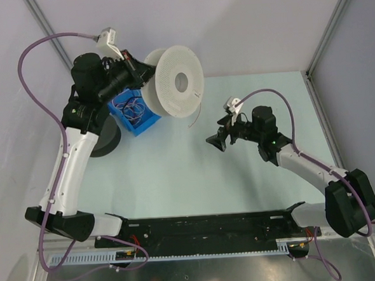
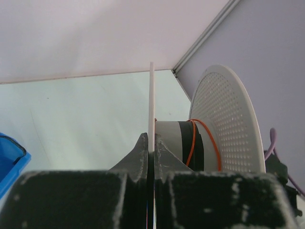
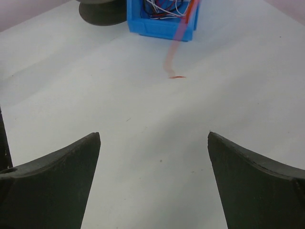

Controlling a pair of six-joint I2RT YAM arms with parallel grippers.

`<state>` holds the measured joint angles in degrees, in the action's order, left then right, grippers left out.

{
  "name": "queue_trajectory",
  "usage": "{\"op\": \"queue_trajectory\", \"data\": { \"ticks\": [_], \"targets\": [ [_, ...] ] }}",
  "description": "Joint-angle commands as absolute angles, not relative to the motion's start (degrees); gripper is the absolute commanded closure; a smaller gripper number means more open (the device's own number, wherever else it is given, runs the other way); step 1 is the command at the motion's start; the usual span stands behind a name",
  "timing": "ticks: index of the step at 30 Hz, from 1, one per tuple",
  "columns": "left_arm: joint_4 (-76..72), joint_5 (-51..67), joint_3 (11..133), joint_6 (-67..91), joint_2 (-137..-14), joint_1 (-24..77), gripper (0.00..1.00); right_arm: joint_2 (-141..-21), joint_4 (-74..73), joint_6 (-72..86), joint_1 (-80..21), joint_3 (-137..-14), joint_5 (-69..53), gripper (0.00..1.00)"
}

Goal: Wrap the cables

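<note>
My right gripper is open, and the orange cable's loose end dangles free ahead of its fingers. So it will move outward and to the left in the top view next.
A white perforated spool is held up off the table at the back left. My left gripper is shut on the spool's near flange, which runs edge-on between its jaws. An orange cable is wound around the grey and black core. Its loose end hangs down from the spool and shows blurred in the right wrist view, its tip touching the table. My right gripper is open and empty, low over the table's middle, right of the hanging end.
A blue bin with several loose cables stands under the spool at the back left and shows in the right wrist view. A dark round base lies left of the bin. White walls close the back and sides.
</note>
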<state>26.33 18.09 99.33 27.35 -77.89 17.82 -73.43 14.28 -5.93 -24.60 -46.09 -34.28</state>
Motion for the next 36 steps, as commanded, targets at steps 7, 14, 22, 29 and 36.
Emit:
{"op": "queue_trajectory", "data": {
  "ticks": [7, 14, 22, 29, 36],
  "targets": [
    [21.05, 10.58, 99.12, 36.49, -73.66, 17.28, 1.0, -76.3, 33.67, -0.96, -28.16, -42.12, -16.29, 0.01],
    [20.81, 11.29, 97.65, 44.85, -73.97, 15.47, 1.0, -83.56, 46.81, 2.97, -28.88, -42.01, -15.77, 0.01],
    [20.77, 14.01, 95.28, 51.22, -72.27, 12.92, 1.0, -84.39, 49.34, 6.01, -35.07, -41.94, -18.1, 0.01],
    [20.76, 16.66, 94.55, 54.9, -71.95, 11.44, 1.0, -88.02, 53.18, 3.52, -36.06, -43.23, -13.85, 0.01],
    [20.75, 18.38, 95.88, 56.66, -73.02, 11.17, 1.0, -90.76, 54.32, 3.44, -35.49, -44.68, -11.17, 0.02]
  ]
}}
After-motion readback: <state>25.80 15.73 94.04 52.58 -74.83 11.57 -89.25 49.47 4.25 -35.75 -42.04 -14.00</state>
